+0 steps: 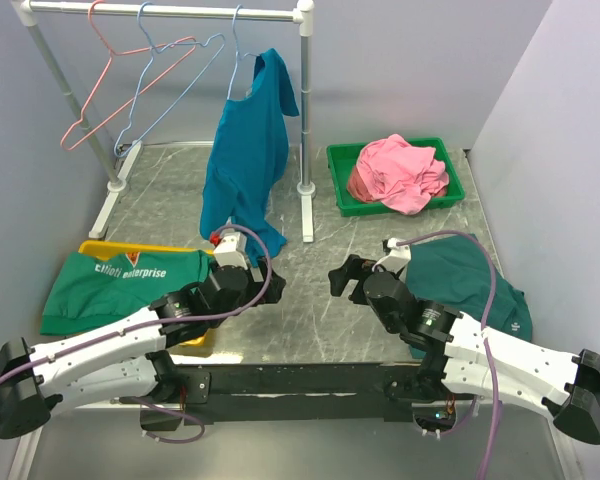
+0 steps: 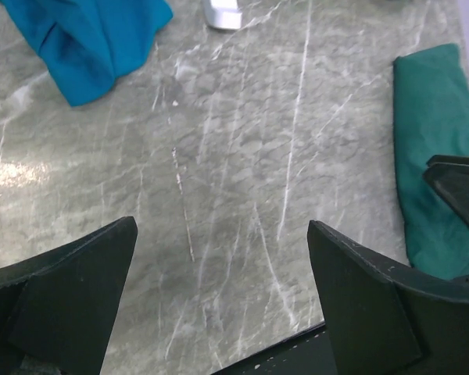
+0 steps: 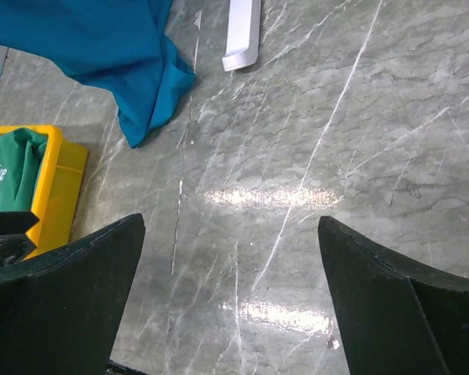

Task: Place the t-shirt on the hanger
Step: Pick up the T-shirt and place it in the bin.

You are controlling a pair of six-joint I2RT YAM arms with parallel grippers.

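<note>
I will carry my right gripper outward over the green bin [image 1: 336, 176] next and lower it, fingers open, onto the near folds of the pink t-shirt, because the shirt lies bunched there.
The bright pink t-shirt [image 1: 405, 172] lies bunched in a green bin [image 1: 336, 176] at the back right. The light-blue wire hanger [image 1: 170, 98] hangs empty on the white rack [image 1: 170, 11] at the back left, beside a salmon-pink hanger [image 1: 105, 70]. My left gripper [image 1: 242, 240] is open and empty, low over the bare table in the left wrist view [image 2: 223, 258]. My right gripper [image 1: 342, 275] is also open and empty over the table in the right wrist view [image 3: 230, 258]. Both are far from the t-shirt and the hanger.
A teal-blue shirt [image 1: 242, 160] hangs from the rack on another hanger, its hem on the table [image 3: 152, 94]. A yellow bin [image 3: 61, 187] with a green printed garment [image 1: 120, 285] sits front left. A dark green garment [image 1: 470, 275] lies front right. The rack's white foot [image 3: 242, 35] stands mid-table.
</note>
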